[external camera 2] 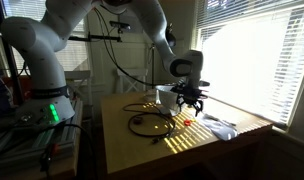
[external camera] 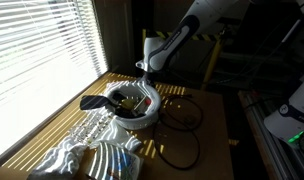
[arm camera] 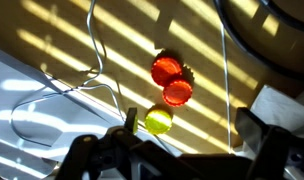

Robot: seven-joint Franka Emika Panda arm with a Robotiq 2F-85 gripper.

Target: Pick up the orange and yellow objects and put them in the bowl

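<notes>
The orange disc nearest the yellow one is below and past my fingers, so my open gripper should next move down toward the table around that orange disc.
The wrist view looks down on two orange scalloped discs (arm camera: pixel 166 70) (arm camera: pixel 178 93) touching each other on the wooden table, with a yellow disc (arm camera: pixel 158 121) just below them. My gripper (arm camera: pixel 192 128) hangs open above them; the yellow disc lies close to the left finger (arm camera: pixel 127 128), and the orange ones sit past the fingertips. In both exterior views the gripper (external camera: pixel 142 97) (external camera 2: pixel 190 103) hovers low beside the white bowl (external camera: pixel 135 119) (external camera 2: pixel 166 97). An orange spot (external camera 2: pixel 185 121) shows on the table under the gripper.
Black cables (external camera: pixel 180 118) (external camera 2: pixel 147 123) loop over the table beside the bowl. Crinkled silvery foil (external camera: pixel 87 150) lies near the window. A white sheet (arm camera: pixel 42 110) with a thin wire fills the left of the wrist view. Blinds stripe the table with sunlight.
</notes>
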